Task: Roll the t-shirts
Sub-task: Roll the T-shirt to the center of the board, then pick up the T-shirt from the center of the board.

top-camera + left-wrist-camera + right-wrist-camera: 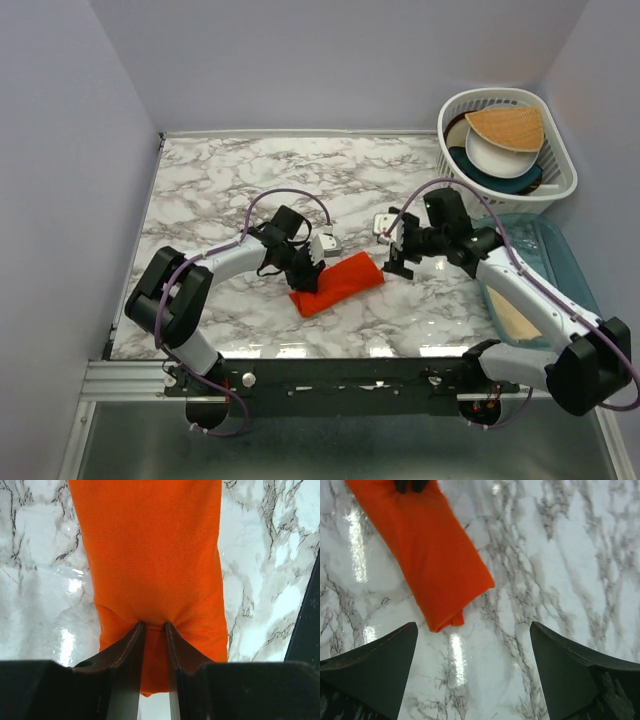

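Note:
My right gripper turns and lowers next astride the roll's middle (344, 281) (426, 545), below it and to its left in the top view, with one roll end pinched.
The orange-red t-shirt (340, 282) lies on the marble table (220, 180) as a flat, folded strip, slanting from near left to far right. My left gripper (306, 274) is at its near-left end. In the left wrist view the gripper (153, 627) is shut on a pinch of the t-shirt (150, 555), with fabric bunched between the fingers. My right gripper (398, 262) hovers just past the t-shirt's right end, open and empty. In the right wrist view the gripper (473, 630) is wide open over bare marble, and the t-shirt's end (427, 555) lies ahead to the left.
A white basket (562, 178) with plates and bowls stands at the back right corner. A teal bin (562, 250) sits along the right edge, under the right arm. Walls close in on the left, back and right.

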`<state>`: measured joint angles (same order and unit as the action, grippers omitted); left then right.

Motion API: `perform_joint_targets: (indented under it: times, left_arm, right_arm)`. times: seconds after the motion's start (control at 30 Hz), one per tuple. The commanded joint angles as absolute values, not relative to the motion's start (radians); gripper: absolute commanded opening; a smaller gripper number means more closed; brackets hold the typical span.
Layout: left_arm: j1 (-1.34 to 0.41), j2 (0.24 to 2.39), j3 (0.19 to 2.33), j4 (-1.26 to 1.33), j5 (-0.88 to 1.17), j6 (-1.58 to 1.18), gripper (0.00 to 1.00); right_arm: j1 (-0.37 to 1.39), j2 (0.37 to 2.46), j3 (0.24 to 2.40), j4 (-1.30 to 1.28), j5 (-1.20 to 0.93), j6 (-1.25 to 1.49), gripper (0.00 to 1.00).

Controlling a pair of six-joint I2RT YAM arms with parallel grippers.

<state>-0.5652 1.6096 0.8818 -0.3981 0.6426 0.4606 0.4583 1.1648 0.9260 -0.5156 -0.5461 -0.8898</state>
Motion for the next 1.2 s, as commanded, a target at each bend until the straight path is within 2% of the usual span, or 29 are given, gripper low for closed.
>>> perform_joint_targets:
  times: [0.0,0.13,0.3,0.77,0.97,1.17]
  left_arm:
    - [-0.569,1.62,0.841,-0.463,0.591,0.511,0.35]
    - [-0.569,1.631,0.848,-0.479,0.643,0.529,0.35]
    - [-0.569,1.664,0.867,-0.512,0.713,0.557,0.35]
    - [-0.568,1.72,0.925,-0.594,0.759,0.609,0.33]
    - [-0.56,1.735,0.937,-0.632,0.801,0.652,0.31]
    - [-0.554,1.764,0.957,-0.661,0.818,0.664,0.31]
  right_arm:
    - [0.558,1.162,0.775,-0.438,-0.601,-1.078,1.0]
    - [0.67,1.106,0.661,-0.281,-0.545,-1.181,1.0]
    - [0.765,1.184,0.632,-0.189,-0.531,-1.218,1.0]
    - [0.818,1.407,0.634,-0.108,-0.532,-1.385,1.0]
    - [0.841,1.453,0.539,0.103,-0.433,-1.442,0.99]
    - [0.893,1.548,0.399,0.429,-0.319,-1.535,0.96]
